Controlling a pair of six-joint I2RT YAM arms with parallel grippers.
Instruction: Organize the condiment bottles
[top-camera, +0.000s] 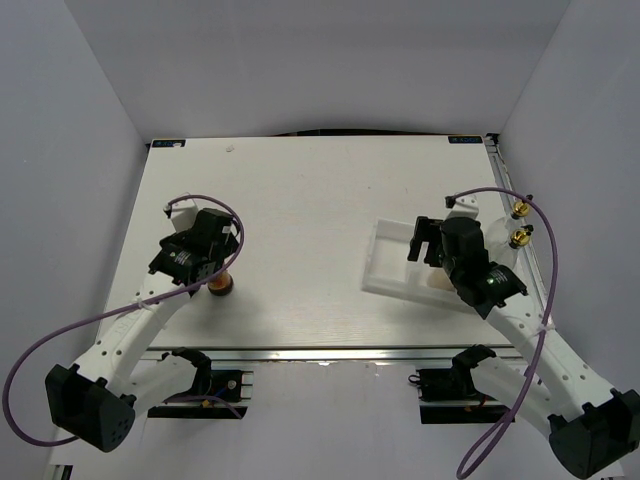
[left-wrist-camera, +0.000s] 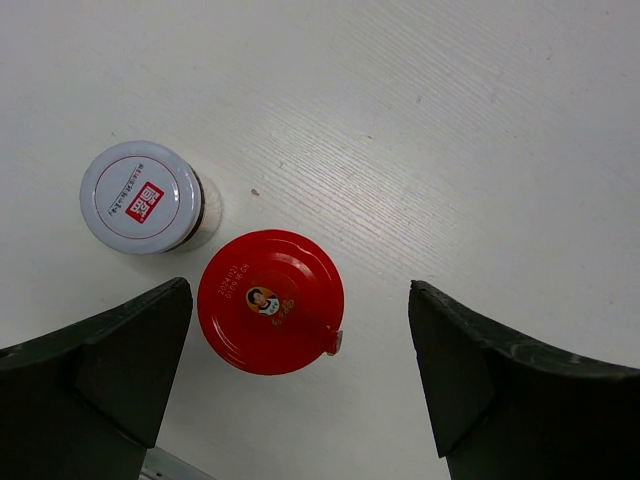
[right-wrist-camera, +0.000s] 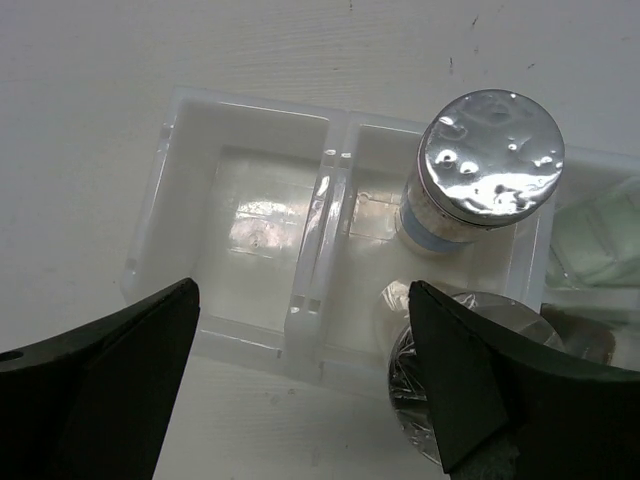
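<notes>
The red lid (left-wrist-camera: 270, 300) is below my left gripper, off-center to the left in the wrist view. My left gripper should next ease that way while it lowers, then close.
My left gripper (top-camera: 213, 266) is open and hovers above the red-lidded brown jar (top-camera: 222, 287). In the left wrist view the red lid (left-wrist-camera: 270, 300) lies between my open fingers (left-wrist-camera: 100, 370), nearer the left one, untouched. The tiny grey-lidded jar (left-wrist-camera: 140, 195) stands just beyond it. My right gripper (top-camera: 428, 248) is open over the white tray (top-camera: 385, 262). Two silver-lidded shakers stand in one tray compartment: one upright (right-wrist-camera: 490, 155), the other (right-wrist-camera: 455, 385) partly hidden by my right finger. Two gold-stoppered glass bottles (top-camera: 520, 210) (top-camera: 518, 237) stand by the tray's right end.
The tray's left compartment (right-wrist-camera: 255, 235) holds nothing. The table's right edge runs just beyond the glass bottles. White walls enclose the table on three sides. Purple cables loop off both arms.
</notes>
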